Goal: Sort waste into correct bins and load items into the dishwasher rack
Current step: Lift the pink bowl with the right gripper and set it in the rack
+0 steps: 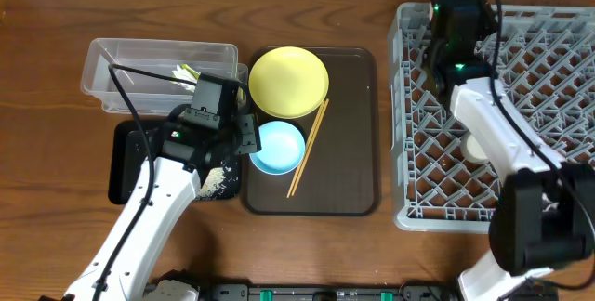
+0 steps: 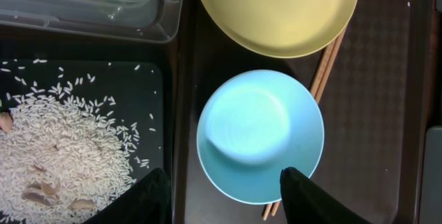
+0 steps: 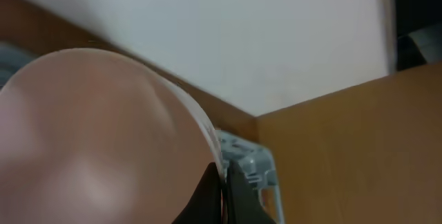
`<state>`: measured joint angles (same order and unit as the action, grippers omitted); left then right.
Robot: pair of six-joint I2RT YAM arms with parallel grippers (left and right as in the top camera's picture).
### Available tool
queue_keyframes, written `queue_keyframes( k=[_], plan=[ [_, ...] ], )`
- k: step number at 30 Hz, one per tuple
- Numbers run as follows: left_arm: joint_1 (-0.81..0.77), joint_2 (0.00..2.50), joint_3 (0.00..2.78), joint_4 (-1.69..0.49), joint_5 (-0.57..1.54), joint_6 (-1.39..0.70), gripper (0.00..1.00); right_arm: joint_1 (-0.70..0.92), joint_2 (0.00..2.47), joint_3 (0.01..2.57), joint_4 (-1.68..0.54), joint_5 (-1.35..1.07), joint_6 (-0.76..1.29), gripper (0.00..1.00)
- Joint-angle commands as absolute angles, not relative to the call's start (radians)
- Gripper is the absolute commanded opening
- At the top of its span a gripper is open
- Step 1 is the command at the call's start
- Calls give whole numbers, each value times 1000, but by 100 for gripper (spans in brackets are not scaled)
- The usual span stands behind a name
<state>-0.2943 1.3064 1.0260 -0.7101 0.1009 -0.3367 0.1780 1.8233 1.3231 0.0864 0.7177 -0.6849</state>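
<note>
I will move my right gripper down and let go of the pale pink bowl's rim in the rack's far corner [image 1: 418,48] by the brown tray, because that corner is below the gripper.
My left gripper [image 2: 224,198] is open and hovers over the near rim of the light blue bowl [image 2: 259,134], which stands on the brown tray beside the yellow plate [image 2: 276,10] and the chopsticks [image 2: 328,65]. One finger is over the gap by the black tray [image 2: 148,86], which holds white rice [image 2: 62,141]. The clear tub [image 1: 158,73] holds a yellow-green wrapper [image 1: 188,72]. My right gripper [image 3: 225,182] is shut on the rim of the pale pink bowl [image 3: 97,141], above the far part of the grey dishwasher rack [image 1: 493,115].
A pale cup [image 1: 476,146] sits in the rack, partly behind my right arm. The brown serving tray [image 1: 349,152] lies between the bins and the rack. A wall and a wooden surface show behind the pink bowl in the right wrist view.
</note>
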Motion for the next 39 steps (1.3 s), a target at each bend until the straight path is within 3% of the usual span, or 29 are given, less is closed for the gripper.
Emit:
queue_keyframes(
  k=[1,16,26,28,30,36,39],
  plan=[
    [-291,1313,1032,-714,89,-337,55,178,1871,1329,95,764,-704,1],
    [-291,1313,1032,-713,89,-337,55,243,1909,1329,15,793,-631,1],
    [-291,1313,1032,-714,89,-337,55,282,1873,1329,-266,760,-202,1],
    [-291,1313,1032,-713,88,-337,55,284,1838,1329,-324,691,-159,10],
    [-291,1313,1032,-714,88,-337,56,284,1796,1329,-377,604,-123,33],
    [-291,1310,1032,-731,30,-334,56,284,1670,1329,-488,343,-101,52],
    [-291,1291,1032,-763,-60,-334,56,286,1626,1329,-510,190,-72,52]
  ],
)
